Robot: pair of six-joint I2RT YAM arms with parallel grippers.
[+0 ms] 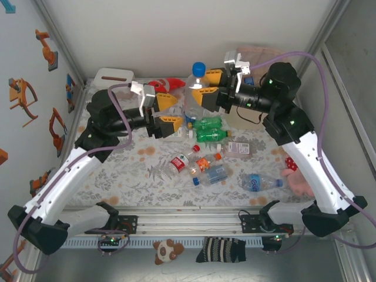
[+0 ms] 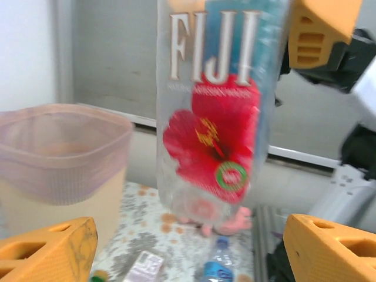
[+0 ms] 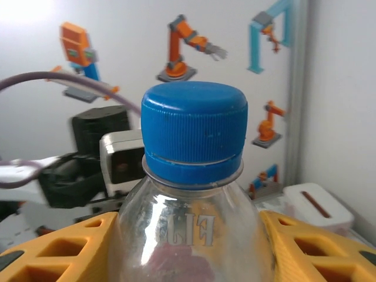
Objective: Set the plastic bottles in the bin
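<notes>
The bottle goes across next, tips downward into the bin's pink-lined opening (image 1: 263,57) and leaves my right gripper, since the opening lies lower than that gripper, away from my left gripper.
A clear Fiji bottle (image 1: 197,97) with a blue cap (image 3: 194,129) and a red flower label (image 2: 214,135) hangs upright above the table. My right gripper (image 1: 205,85) is shut on its shoulder, one orange finger (image 3: 53,249) on each side. My left gripper (image 1: 175,113) stands open just left of the bottle's base, its fingers (image 2: 47,249) wide apart and touching nothing. Several more plastic bottles lie on the patterned table: two green ones (image 1: 210,130), a red-labelled one (image 1: 179,161) and blue-labelled ones (image 1: 211,174), (image 1: 258,182). The beige bin (image 2: 59,176) with its pink liner (image 1: 258,54) stands at the back right.
A white tissue box (image 1: 111,76) and a red fish toy (image 1: 164,85) sit at the back left. A clear bottle with a white label and a pink toy (image 1: 296,179) with a white-dotted red cloth part lie on the right side. Walls enclose the table.
</notes>
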